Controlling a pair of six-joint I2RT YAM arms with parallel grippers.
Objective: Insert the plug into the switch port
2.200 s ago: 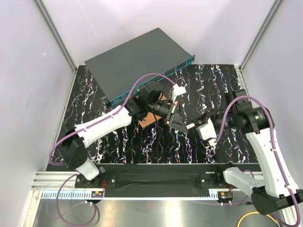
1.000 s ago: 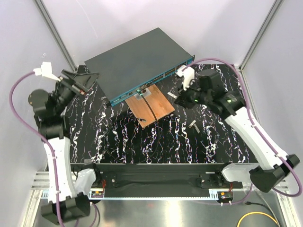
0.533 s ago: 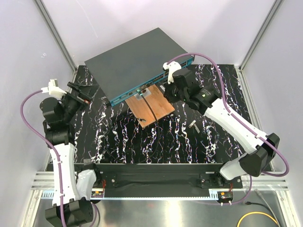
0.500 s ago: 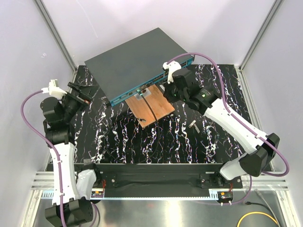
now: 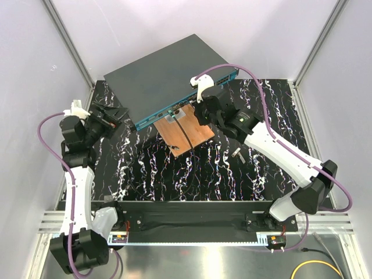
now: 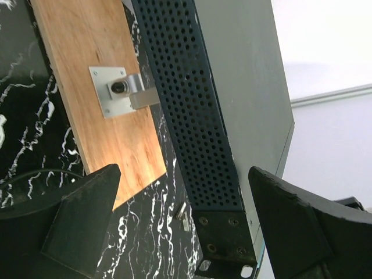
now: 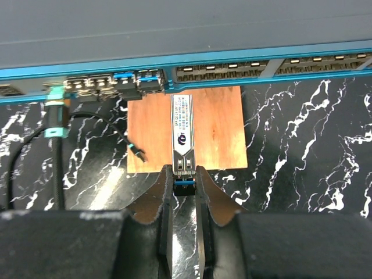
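The empty port beside the blue-latched modules is outward of the robot's right gripper, so the right gripper next needs to push the plug outward across the short gap into that port and let go.
The switch point(image 5: 168, 72) is a flat dark grey box at the back, and its teal front face point(image 7: 232, 61) with rows of ports runs across the top of the right wrist view. My right gripper point(image 7: 183, 171) is shut on the plug point(image 7: 183, 131), a silver module with a blue latch. The plug points at the port row from above the copper-brown board point(image 7: 221, 128), a short gap away. My left gripper point(image 6: 183, 174) stands wide open beside the switch's perforated left side point(image 6: 197, 116), holding nothing.
A black cable with a teal connector point(image 7: 55, 116) is plugged into the left ports and trails over the board point(image 5: 186, 131). A metal bracket point(image 6: 119, 96) is screwed to the board. A small metal part point(image 5: 237, 154) lies on the black marbled table.
My right arm has carried the plug leftward along the switch front, to a spot over the board. My left arm has moved left and back toward the switch's left corner, jaws now open.
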